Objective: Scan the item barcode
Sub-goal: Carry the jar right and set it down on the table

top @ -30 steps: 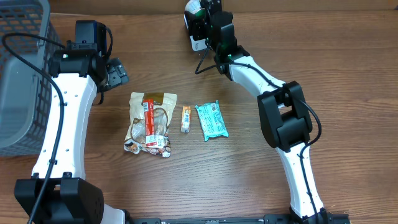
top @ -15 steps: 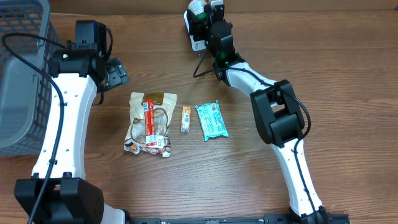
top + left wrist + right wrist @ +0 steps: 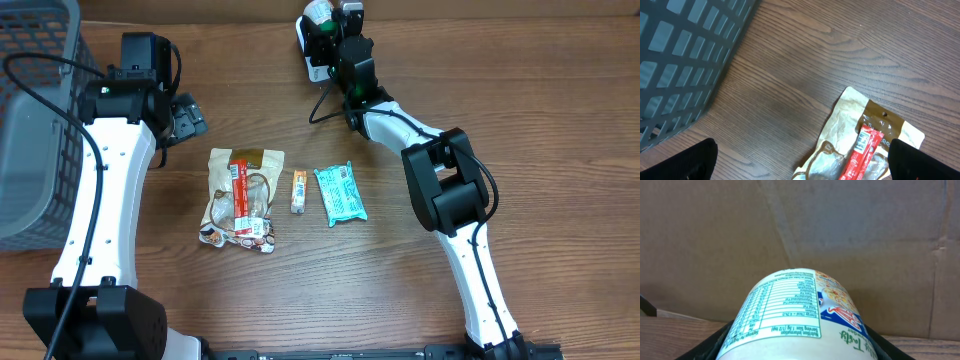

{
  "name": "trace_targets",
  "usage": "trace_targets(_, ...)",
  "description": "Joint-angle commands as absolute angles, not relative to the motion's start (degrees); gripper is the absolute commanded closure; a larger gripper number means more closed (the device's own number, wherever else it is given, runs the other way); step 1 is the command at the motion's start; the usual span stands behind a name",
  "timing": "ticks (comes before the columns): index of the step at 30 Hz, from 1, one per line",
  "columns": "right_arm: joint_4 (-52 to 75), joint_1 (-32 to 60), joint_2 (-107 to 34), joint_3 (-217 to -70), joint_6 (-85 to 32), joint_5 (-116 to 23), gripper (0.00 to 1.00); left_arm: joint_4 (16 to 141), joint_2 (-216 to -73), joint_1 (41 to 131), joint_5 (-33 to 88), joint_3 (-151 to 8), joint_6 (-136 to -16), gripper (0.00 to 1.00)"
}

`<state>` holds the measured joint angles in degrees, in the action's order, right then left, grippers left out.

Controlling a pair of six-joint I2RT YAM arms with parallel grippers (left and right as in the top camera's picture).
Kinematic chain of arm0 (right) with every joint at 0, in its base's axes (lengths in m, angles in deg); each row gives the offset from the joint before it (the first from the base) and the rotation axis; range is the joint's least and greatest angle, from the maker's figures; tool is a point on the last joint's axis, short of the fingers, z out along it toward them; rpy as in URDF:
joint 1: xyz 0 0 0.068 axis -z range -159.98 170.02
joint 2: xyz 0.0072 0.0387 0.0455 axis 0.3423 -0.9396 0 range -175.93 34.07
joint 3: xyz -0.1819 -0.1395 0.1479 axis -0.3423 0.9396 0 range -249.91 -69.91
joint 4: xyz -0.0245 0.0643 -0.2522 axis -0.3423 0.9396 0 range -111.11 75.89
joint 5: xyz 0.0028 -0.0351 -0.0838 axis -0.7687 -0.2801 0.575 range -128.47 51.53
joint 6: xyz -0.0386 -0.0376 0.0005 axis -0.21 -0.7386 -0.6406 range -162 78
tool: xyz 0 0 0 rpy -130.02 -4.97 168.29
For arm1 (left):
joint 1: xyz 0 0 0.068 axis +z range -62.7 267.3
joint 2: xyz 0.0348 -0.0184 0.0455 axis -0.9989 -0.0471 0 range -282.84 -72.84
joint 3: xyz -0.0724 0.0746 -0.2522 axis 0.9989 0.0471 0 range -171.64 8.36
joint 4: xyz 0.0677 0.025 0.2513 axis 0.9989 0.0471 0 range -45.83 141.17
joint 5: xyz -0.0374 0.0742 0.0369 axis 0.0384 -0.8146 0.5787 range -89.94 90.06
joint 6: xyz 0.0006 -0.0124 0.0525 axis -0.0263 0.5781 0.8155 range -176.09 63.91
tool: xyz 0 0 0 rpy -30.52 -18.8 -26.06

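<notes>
My right gripper moves back and to its right in the overhead view next, tipped downward. Then it lowers and releases the container, as clear wood lies there.
My right gripper is at the table's far edge, shut on a white container. In the right wrist view the container fills the lower middle between the two black fingers. Its green nutrition table faces the camera, and no barcode shows. My left gripper hangs open at the left, above bare wood. In the left wrist view its fingertips stand far apart, with the top of a brown pouch between them, untouched.
A brown pouch with a red stick, a small orange bar and a teal packet lie in a row mid-table. A grey mesh basket stands at the left edge. A cardboard wall rises behind the table.
The right arm has swung a little to the left, its elbow now nearer the middle, with the container still in its grip. The left arm has not moved.
</notes>
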<state>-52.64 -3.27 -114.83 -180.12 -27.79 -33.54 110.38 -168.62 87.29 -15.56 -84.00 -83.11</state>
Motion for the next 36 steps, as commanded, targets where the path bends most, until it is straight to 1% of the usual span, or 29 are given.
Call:
trace_targets(1, -54.2, -3.0, -114.7, -181.3, -27.0, -33.0, 0.78, 110.3, -168.1, 87.3, -15.3, -84.6, -83.3, 0.0)
trace_targets(6, -51.0, -2.9, -109.1, -181.3, -27.0, -33.8, 0.79, 110.3, -168.1, 87.3, -15.3, -84.6, -83.3, 0.0)
trace_targets(9, -44.8, -2.8, -103.3, -181.3, -27.0, -34.2, 0.79, 110.3, -168.1, 87.3, -15.3, -84.6, -83.3, 0.0)
trace_targets(11, -38.3, -2.7, -98.8, -181.3, -27.0, -34.2, 0.79, 110.3, -168.1, 87.3, -15.3, -84.6, -83.3, 0.0)
trace_targets(19, -0.1, 0.8, -81.8, -181.3, -27.0, -34.2, 0.77, 110.3, -168.1, 87.3, -15.3, -84.6, -83.3, 0.0)
trace_targets(21, 12.0, 2.7, -78.4, -181.3, -26.3, -34.2, 0.77, 110.3, -168.1, 87.3, -15.3, -84.6, -83.3, 0.0)
trace_targets(26, 37.6, 8.7, -75.0, -181.3, -24.1, -34.2, 0.77, 110.3, -168.1, 87.3, -15.3, -84.6, -83.3, 0.0)
trace_targets(28, 50.6, 12.2, -75.8, -181.2, -24.2, -34.2, 0.73, 110.3, -168.1, 87.3, -15.3, -84.6, -83.3, 0.0)
trace_targets(30, 59.2, 15.1, -77.2, -180.9, -24.1, -34.0, 0.73, 110.3, -168.1, 87.3, -15.3, -84.6, -83.3, 0.0)
trace_targets(32, 62.9, 17.7, -78.0, -179.1, -24.1, -34.0, 0.73, 110.3, -168.1, 87.3, -15.3, -84.6, -83.3, 0.0)
trace_targets(36, 61.4, 22.2, -78.1, -172.0, -23.1, -34.8, 0.7, 110.3, -168.1, 87.3, -15.3, -84.6, -83.3, 0.0)
